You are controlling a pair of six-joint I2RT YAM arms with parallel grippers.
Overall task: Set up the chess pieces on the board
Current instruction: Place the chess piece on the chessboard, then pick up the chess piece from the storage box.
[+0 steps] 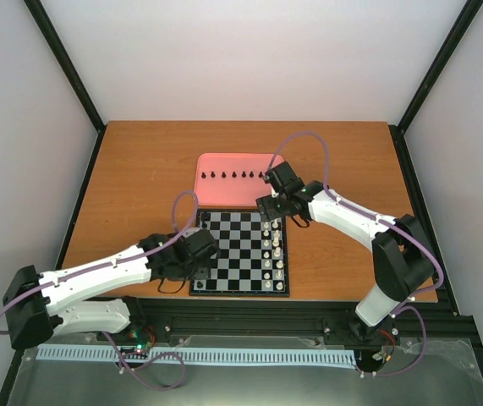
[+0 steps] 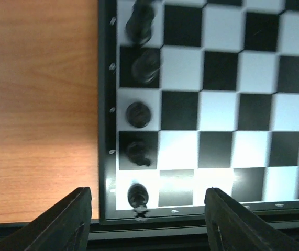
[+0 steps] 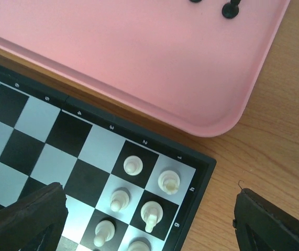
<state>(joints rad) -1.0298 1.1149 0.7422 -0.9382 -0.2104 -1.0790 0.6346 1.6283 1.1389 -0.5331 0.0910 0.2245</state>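
Observation:
I should next move my right gripper outward over the pink tray and lower it around the closest black piece in the row, because the bare tray beside that piece leaves room for a finger.
The board [image 1: 239, 252] lies at the table's middle, with white pieces [image 1: 275, 250] in its two right columns. Several black chess pieces [image 1: 235, 175] stand in a row on the pink tray [image 1: 224, 193]. The left wrist view shows several more black pieces [image 2: 139, 114] along the board's [image 2: 217, 110] left edge column. My left gripper [image 1: 197, 254] hovers over that edge; it shows open and empty in its own view [image 2: 148, 209]. My right gripper [image 1: 273, 203] is over the board's far right corner, open and empty [image 3: 148, 209], above white pieces [image 3: 169, 181].
The pink tray's rounded corner [image 3: 212, 117] lies just beyond the board's border [image 3: 191, 209]; two black pieces [image 3: 231, 9] stand at its far side. Bare wood [image 3: 275, 130] lies right of the board. A black frame rail [image 1: 241, 309] runs along the near edge.

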